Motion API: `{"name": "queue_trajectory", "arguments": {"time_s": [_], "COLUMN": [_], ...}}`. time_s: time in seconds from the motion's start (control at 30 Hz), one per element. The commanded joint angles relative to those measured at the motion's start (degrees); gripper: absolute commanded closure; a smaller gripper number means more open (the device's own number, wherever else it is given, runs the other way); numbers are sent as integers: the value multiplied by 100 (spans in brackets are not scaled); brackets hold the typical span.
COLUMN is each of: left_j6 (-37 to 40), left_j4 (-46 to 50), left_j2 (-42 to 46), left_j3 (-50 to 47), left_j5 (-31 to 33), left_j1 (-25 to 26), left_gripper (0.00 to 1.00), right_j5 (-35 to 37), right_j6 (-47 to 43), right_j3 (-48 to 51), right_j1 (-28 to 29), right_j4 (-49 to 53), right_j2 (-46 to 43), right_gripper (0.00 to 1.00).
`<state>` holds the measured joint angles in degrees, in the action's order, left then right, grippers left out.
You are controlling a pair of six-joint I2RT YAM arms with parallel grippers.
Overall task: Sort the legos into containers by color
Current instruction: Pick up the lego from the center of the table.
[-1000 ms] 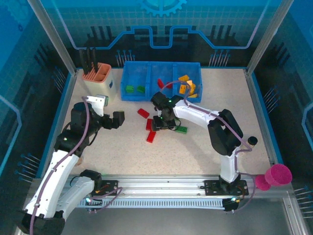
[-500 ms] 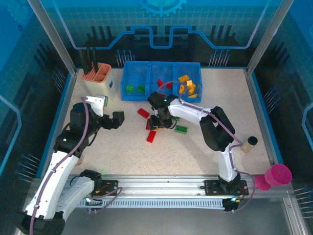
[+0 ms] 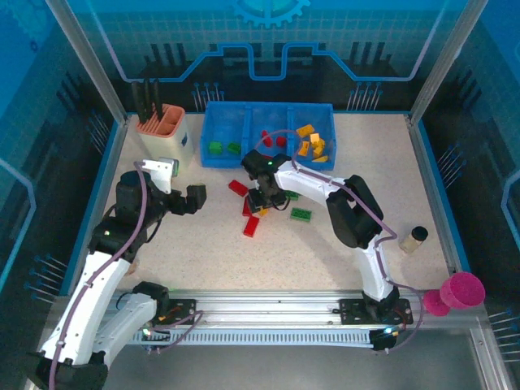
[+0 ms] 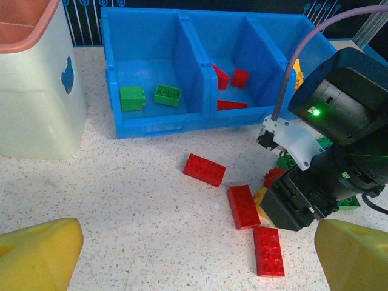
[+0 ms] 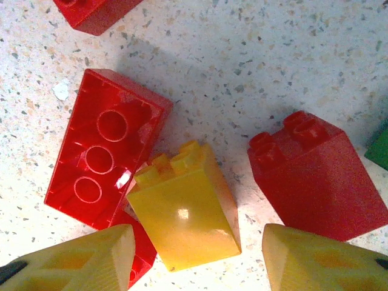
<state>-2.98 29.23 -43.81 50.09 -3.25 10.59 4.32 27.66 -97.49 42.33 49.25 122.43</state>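
Note:
My right gripper moves down next until its open fingers straddle the yellow brick's sides, then closes there. That brick lies just below, between my fingers.
My right gripper (image 5: 197, 267) (image 3: 262, 203) hangs low over a cluster of legos in the middle of the table, jaws open. A yellow brick (image 5: 185, 218) lies between its fingertips (image 5: 73, 260) with a gap on each side. An overturned red brick (image 5: 103, 157) and a red sloped brick (image 5: 318, 176) flank it. More red bricks (image 4: 204, 169) (image 4: 268, 251) and a green one (image 3: 301, 214) lie loose nearby. The blue tray (image 3: 268, 161) holds green legos (image 4: 132, 97) on the left, red (image 4: 230, 105) in the middle, orange-yellow (image 3: 313, 145) on the right. My left gripper (image 3: 195, 199) (image 4: 194, 260) hovers open and empty, left of the cluster.
A beige holder with black tools (image 3: 161, 126) stands left of the tray. A small tan cylinder (image 3: 414, 238) stands at the right. A magenta cup (image 3: 461, 290) sits past the table's near right corner. The right arm (image 3: 341, 199) arches over the table's centre.
The right gripper has shifted a little left over the cluster and its jaws have widened. Its elbow swung left, uncovering the tan cylinder. The left arm is still.

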Motion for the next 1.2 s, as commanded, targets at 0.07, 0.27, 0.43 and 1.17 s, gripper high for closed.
{"name": "queue_trajectory", "arguments": {"time_s": [0.07,0.27,0.43,1.17], "left_j6": [26,35,35,-72], "left_j4": [-58,-41,-41,99], "left_j2": [75,66,47,-436], "left_j3": [9,2,17,176], "left_j5": [87,122,135,335], "left_j1": [-57,-57,-57,-57], "left_gripper": [1,1,1,1], "right_j5": [203,432,517,694], "right_j6": [-440,-716,-822,-1412], "right_j3": [-241,-459,-558,-121], "right_j1": [130,198,197,-576], "right_j4": [-21,30,159,415], "right_j2": [387,662,778,-1145], "right_gripper": [42,44,54,76]}}
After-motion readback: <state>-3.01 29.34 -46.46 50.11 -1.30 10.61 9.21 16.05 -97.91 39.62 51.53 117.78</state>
